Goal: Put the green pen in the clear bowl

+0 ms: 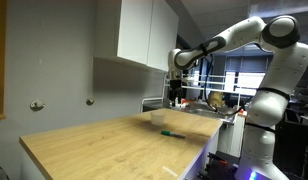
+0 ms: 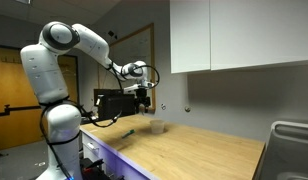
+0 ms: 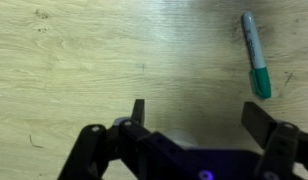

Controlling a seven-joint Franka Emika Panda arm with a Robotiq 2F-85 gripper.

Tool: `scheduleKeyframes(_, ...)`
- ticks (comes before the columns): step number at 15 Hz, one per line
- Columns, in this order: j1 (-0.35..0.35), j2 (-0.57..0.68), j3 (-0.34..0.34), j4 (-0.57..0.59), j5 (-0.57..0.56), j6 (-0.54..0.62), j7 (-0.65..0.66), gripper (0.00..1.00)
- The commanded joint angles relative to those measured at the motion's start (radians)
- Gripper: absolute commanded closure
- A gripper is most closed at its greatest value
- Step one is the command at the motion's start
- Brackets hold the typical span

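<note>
The pen (image 3: 256, 55) is below my gripper, outside my fingers, so next I will lower my gripper and move it to the right in the wrist view onto the pen's green cap (image 3: 261, 83).
The green pen (image 3: 256, 55) lies flat on the wooden counter, at the upper right of the wrist view. It also shows in both exterior views (image 1: 172, 131) (image 2: 125, 133) as a short dark stick. The clear bowl (image 1: 157, 117) (image 2: 152, 127) stands upright on the counter a short way from the pen; its rim shows at the bottom of the wrist view. My gripper (image 3: 199, 115) is open and empty. It hangs well above the counter (image 1: 175, 92) (image 2: 142, 103), roughly over the pen and bowl. The pen is outside the jaws, beyond the right finger.
White wall cabinets (image 1: 144, 35) (image 2: 244, 35) hang over the counter's back. A metal sink (image 2: 291, 140) is set at one end of the counter. The counter's front edge (image 1: 114, 165) runs near the robot's base (image 2: 59, 140). Hooks are on the wall (image 1: 36, 105).
</note>
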Motion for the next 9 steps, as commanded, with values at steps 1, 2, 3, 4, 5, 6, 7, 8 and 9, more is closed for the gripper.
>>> scheduleKeyframes(1,0.026,0.065,0.016,0.008,-0.008,0.051,0.004,0.0)
scheduleKeyframes(2,0.034,0.087,0.02,0.011,-0.008,0.067,0.001,0.0)
scheduleKeyframes(3,0.042,0.108,0.025,0.014,-0.006,0.082,-0.005,0.0)
scheduleKeyframes(4,0.051,0.13,0.029,0.016,-0.002,0.099,-0.013,0.0)
scheduleKeyframes(5,0.06,0.152,0.033,0.018,0.001,0.118,-0.023,0.0)
scheduleKeyframes(6,0.068,0.175,0.037,0.021,0.005,0.134,-0.03,0.0)
scheduleKeyframes(7,0.077,0.197,0.04,0.024,0.008,0.15,-0.036,0.0)
scheduleKeyframes(8,0.084,0.219,0.043,0.028,0.014,0.163,-0.041,0.0)
scheduleKeyframes(9,0.091,0.243,0.047,0.033,0.02,0.174,-0.043,0.0)
